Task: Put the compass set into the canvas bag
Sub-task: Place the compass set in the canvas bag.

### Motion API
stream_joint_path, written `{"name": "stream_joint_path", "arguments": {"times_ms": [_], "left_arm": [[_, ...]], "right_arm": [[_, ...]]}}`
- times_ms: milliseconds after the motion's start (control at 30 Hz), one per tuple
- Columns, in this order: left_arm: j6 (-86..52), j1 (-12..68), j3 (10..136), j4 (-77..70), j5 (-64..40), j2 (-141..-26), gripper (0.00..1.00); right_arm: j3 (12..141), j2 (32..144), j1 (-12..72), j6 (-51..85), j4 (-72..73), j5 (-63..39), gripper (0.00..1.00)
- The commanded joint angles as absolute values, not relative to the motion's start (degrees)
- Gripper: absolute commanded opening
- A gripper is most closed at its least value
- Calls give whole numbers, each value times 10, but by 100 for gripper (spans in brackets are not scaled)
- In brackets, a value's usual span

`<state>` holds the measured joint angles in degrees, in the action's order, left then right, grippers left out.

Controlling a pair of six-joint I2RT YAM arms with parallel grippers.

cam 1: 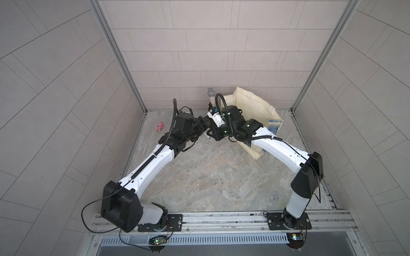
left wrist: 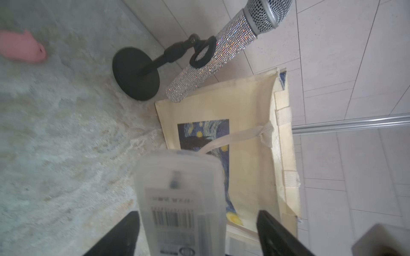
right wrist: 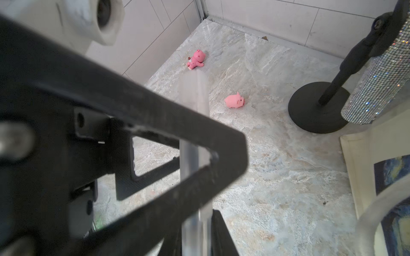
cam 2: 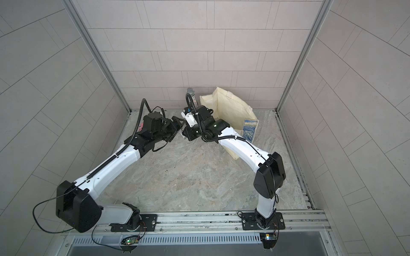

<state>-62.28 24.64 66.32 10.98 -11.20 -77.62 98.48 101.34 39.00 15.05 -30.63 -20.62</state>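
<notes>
The left gripper's fingers are open, so my right gripper will lift the compass set over the canvas bag's opening next, lower it inside and release it.
The compass set is a flat, frosted plastic case with a barcode label, held off the floor between my two arms. My left gripper is open, its black fingers standing wide on either side of the case. My right gripper is shut on the thin edge of the compass set. In both top views the grippers meet left of the canvas bag. The cream bag stands upright with its mouth open, and its starry print faces the grippers.
A glittery microphone on a black round-base stand stands by the back wall, next to the bag. A pink pig toy and a pink bear toy lie on the stone floor to the left.
</notes>
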Motion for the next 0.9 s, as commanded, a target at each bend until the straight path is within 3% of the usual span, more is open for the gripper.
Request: {"name": "stream_joint_path", "arguments": {"times_ms": [0,367,600,867], "left_arm": [[-585,236,658,131,-90,-747,100],[-372,219,644,224,-74,-662,100],[-296,218,599,253,-86,-652,100],[-290,203,573,249,-88,-655,100]], "right_arm": [[993,962,387,123,-322,-177,0],[1059,892,256,46,-390,-122,0],[1133,974,183,-5,-462,-79,0],[1286,1145,178,-52,-596,0,0]]}}
